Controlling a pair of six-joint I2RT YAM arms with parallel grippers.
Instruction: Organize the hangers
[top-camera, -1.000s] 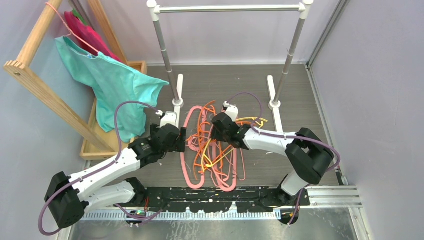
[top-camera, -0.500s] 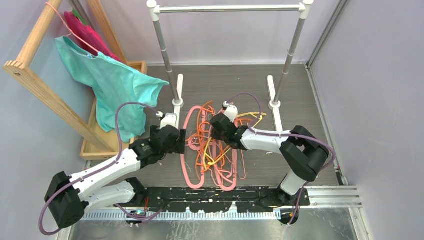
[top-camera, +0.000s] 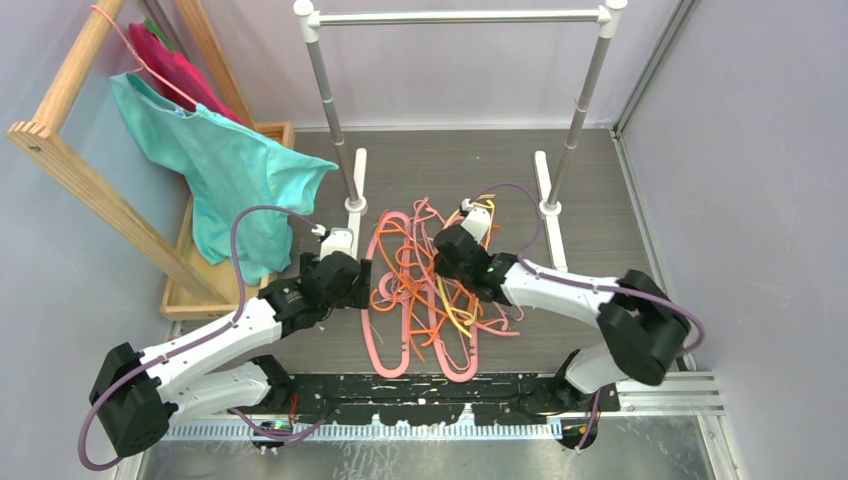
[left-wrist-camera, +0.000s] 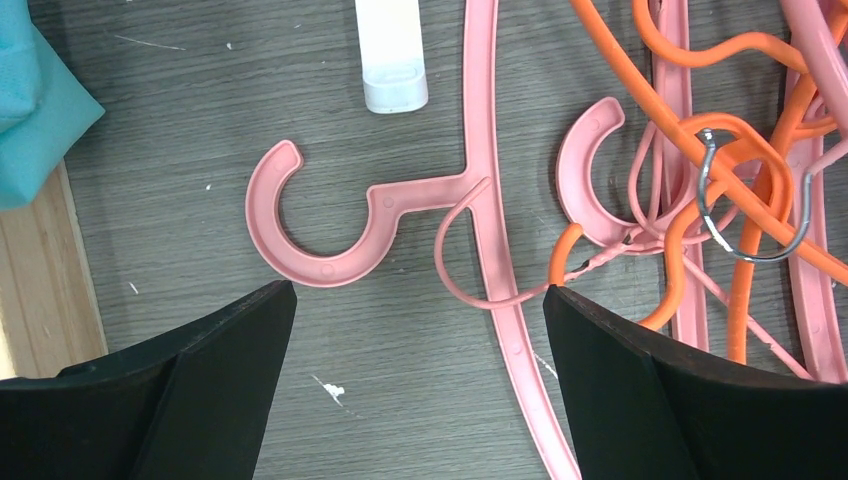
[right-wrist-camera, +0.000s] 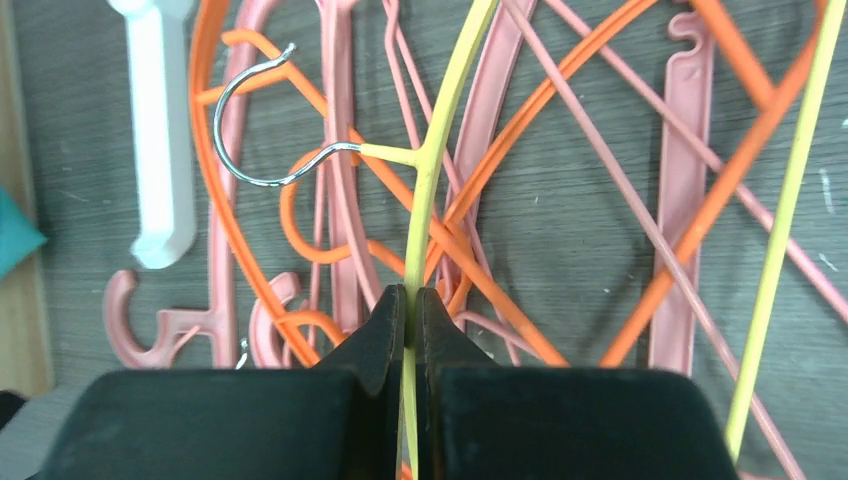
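Observation:
The yellow hanger's hook should go to the bar's bare end by the garments, so my right gripper should move up and outward to there next and release the hanger.
The hangers lie in a tangled pile on the floor between the arms: several pink, a few orange, one yellow. My right gripper is shut on the yellow hanger's thin bar, just below its metal hook. In the top view the right gripper sits over the pile's upper right. My left gripper is open and empty, low over the floor beside a pink hook. In the top view the left gripper is at the pile's left edge.
A metal clothes rail stands behind the pile on white feet, one foot in the left wrist view. At the left, a wooden frame carries teal and magenta garments over a wooden tray.
My right gripper has risen a little with the yellow hanger, raising its end toward the rail. The pile has shifted and spread. The left arm has barely moved.

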